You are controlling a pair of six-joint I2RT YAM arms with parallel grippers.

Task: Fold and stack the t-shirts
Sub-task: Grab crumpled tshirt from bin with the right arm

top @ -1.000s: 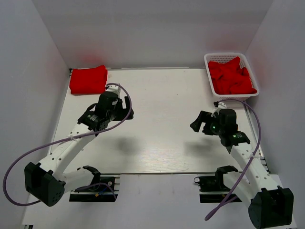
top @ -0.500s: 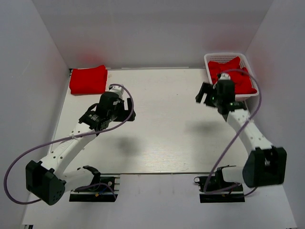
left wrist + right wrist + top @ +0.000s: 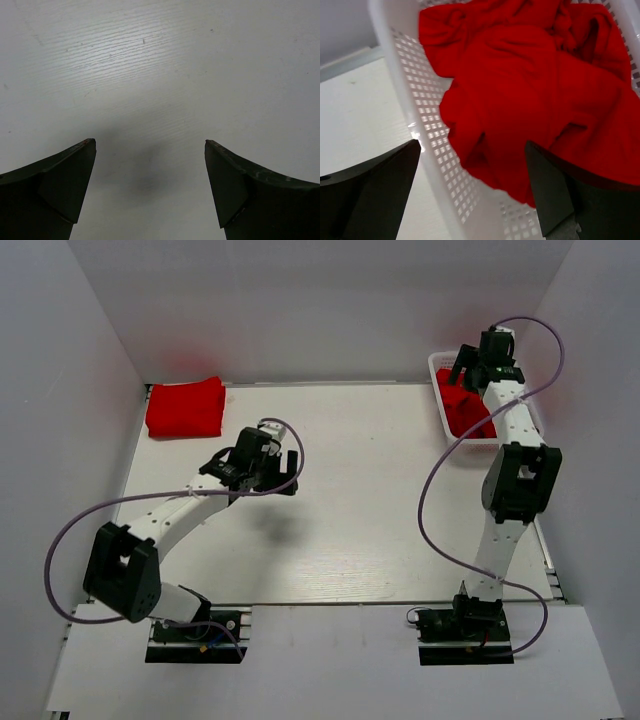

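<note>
My right gripper is going to go down next, clear of the basket's side that shows between its fingers, and close on the cloth's bulge (image 3: 501, 137). There is red cloth (image 3: 470, 145) below it.
A folded red t-shirt (image 3: 186, 407) lies at the table's far left corner. Crumpled red t-shirts (image 3: 466, 410) fill the white lattice basket (image 3: 440, 390) at the far right; they also show in the right wrist view (image 3: 530, 95), with the basket wall (image 3: 435, 150) below. My right gripper (image 3: 480, 368) hangs open above the basket, empty, its jaws spread over the red cloth (image 3: 470, 145). My left gripper (image 3: 283, 472) is open and empty over bare table left of centre; its wrist view shows only white tabletop between the fingertips (image 3: 150, 145).
White walls close the table on the left, back and right. The right arm stretches up along the table's right side (image 3: 505, 490). Purple cables loop from both arms. The tabletop (image 3: 370, 490) is white.
My right arm swung from the table's right middle up and back to above the basket. My left gripper moved a little right toward the table's centre. Both stayed open.
</note>
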